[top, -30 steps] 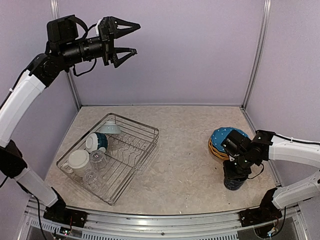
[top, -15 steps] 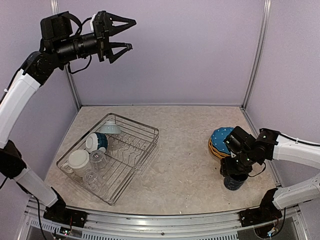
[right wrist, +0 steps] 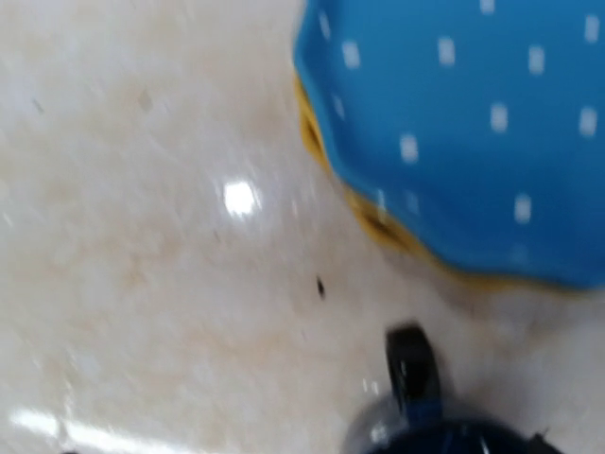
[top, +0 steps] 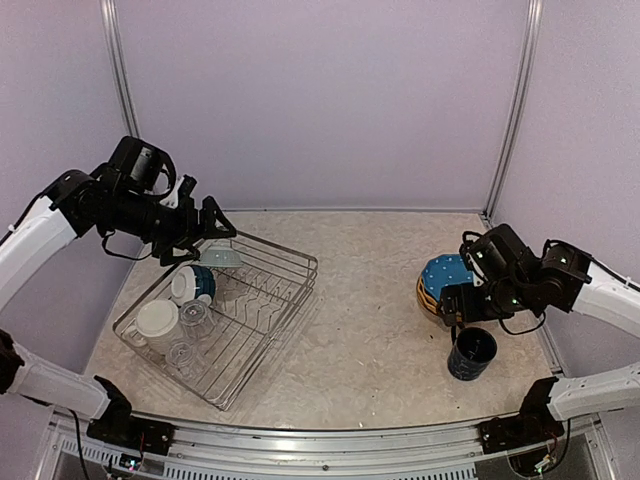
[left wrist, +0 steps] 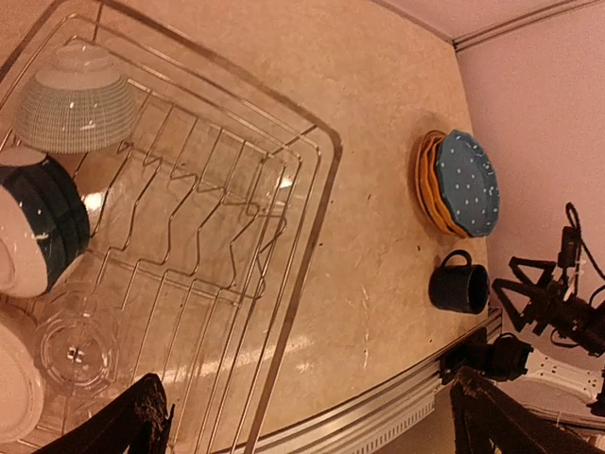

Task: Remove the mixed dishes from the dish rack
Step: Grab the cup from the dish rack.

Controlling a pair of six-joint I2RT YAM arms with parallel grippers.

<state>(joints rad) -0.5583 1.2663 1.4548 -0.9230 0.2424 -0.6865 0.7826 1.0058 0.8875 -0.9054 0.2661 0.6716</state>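
Observation:
The robot's left gripper, open and empty, will next move back and down around the nearer clear glass, which is below the gripper and back toward the robot's base.
The dish rack lies on the left of the table. It holds a pale ribbed bowl, a navy and white bowl, a cream mug and clear glasses. My left gripper hovers open over the rack's far left end, nothing between its fingers. The navy mug stands upright on the table at the right. My right gripper hangs open just above and behind it, apart from it. Its fingers do not show in the blurred right wrist view.
A stack of yellow plates topped by a blue white-dotted plate sits just behind the navy mug. Purple walls with metal posts close the back and sides. An aluminium rail runs along the near edge.
My left arm swung down from high near the back wall to just over the rack. My right gripper opened, let go of the navy mug and lifted off it.

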